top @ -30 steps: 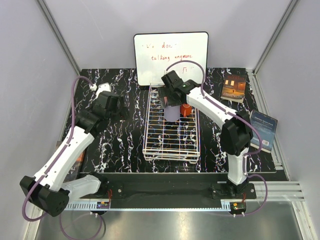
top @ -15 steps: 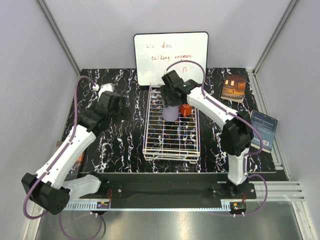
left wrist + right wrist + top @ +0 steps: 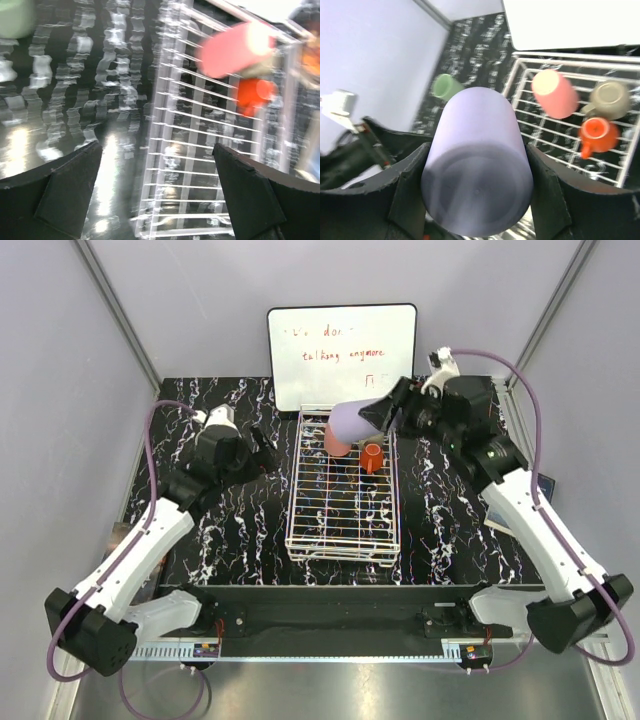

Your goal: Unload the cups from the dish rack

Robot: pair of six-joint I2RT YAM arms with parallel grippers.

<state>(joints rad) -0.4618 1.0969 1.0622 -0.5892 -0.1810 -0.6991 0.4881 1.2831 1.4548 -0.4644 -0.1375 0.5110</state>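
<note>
My left gripper tilts up and moves to the right in the top view onto the lavender cup's rim (image 3: 337, 426) next, which sticks out free there.
The white wire dish rack (image 3: 342, 502) sits mid-table. My right gripper (image 3: 375, 415) hangs above its far end, shut on the lavender cup (image 3: 348, 418), which lies tilted in the air; in the right wrist view both fingers press the lavender cup (image 3: 477, 160) at its sides. Inside the rack (image 3: 530, 65) are a pink cup (image 3: 554, 93) standing upside down, a beige-grey cup (image 3: 612, 98) and an orange cup (image 3: 597, 136) with a handle. A pale green cup (image 3: 445, 86) lies on the table left of the rack. My left gripper (image 3: 262, 455) is open beside the rack's left rail (image 3: 165, 150), holding nothing.
A whiteboard (image 3: 342, 355) with red writing stands just behind the rack. Grey enclosure walls close in on the left and right. The black marbled tabletop (image 3: 230, 530) runs left of the rack, under my left arm.
My right gripper closed on the lavender cup, lifted it out of the rack and swung up and to the right. My left gripper edged closer to the rack's left side.
</note>
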